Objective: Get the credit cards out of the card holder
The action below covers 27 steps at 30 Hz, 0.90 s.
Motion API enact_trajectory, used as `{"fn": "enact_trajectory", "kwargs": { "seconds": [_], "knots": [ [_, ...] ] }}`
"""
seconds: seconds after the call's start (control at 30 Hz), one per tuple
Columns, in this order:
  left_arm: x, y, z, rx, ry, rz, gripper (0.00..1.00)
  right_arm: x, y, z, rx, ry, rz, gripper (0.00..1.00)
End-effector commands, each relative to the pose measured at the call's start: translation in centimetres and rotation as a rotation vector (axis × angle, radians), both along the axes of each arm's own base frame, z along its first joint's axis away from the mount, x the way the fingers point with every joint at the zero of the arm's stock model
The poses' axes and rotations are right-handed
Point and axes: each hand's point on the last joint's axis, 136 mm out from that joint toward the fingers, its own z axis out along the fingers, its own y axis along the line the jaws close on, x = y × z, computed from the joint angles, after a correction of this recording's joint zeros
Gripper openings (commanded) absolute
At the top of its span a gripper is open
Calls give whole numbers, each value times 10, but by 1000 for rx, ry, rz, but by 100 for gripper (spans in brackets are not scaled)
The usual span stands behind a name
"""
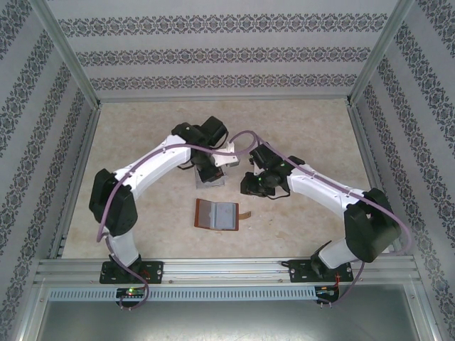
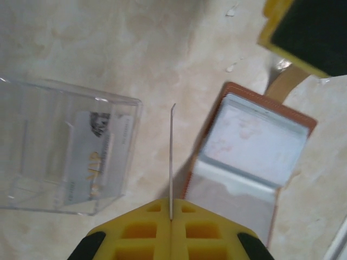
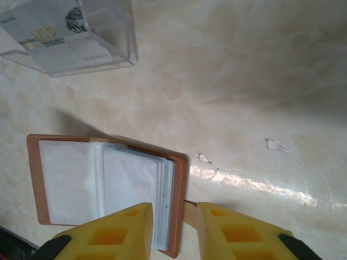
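The held card still hangs beside the clear tray, so next my left gripper will move over the VIP card in the tray, turn and lower to release.
The reddish-brown card holder (image 1: 217,214) lies open on the table, grey-blue pockets up. My left gripper (image 2: 172,210) is shut on a thin pale credit card (image 2: 172,157), seen edge-on and standing upright between the clear tray (image 2: 32,146) and the card holder (image 2: 246,151). A second credit card (image 2: 89,157), printed "VIP", lies inside the tray. My right gripper (image 3: 174,215) is open and hovers over the card holder's (image 3: 103,181) right edge, its fingers either side of that edge and the strap tab (image 3: 190,212). In the top view the left gripper (image 1: 211,172) is over the tray and the right gripper (image 1: 254,186) is beside it.
The clear tray (image 1: 211,179) sits just behind the card holder, near the table's middle; it also appears in the right wrist view's top left (image 3: 103,51). Patterned walls and metal frame rails (image 1: 71,170) enclose the beige table. Small bits of clear film (image 3: 274,145) lie on the surface.
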Motion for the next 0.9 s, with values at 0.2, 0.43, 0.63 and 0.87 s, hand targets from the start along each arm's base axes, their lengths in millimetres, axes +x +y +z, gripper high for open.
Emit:
{"fn": "enact_trajectory", "kwargs": {
  "seconds": [0.2, 0.43, 0.63, 0.87],
  "knots": [
    [27, 28, 0, 119, 20, -144, 0, -7, -14, 1, -34, -12, -4, 29],
    [45, 28, 2, 132, -2, -185, 0, -6, -15, 2, -34, -15, -10, 29],
    [53, 26, -5, 151, 25, -204, 0, -7, -16, 0, -37, -13, -14, 29],
    [49, 31, -24, 198, 93, -217, 0, -10, -20, -3, -35, -8, -24, 29]
  ]
}}
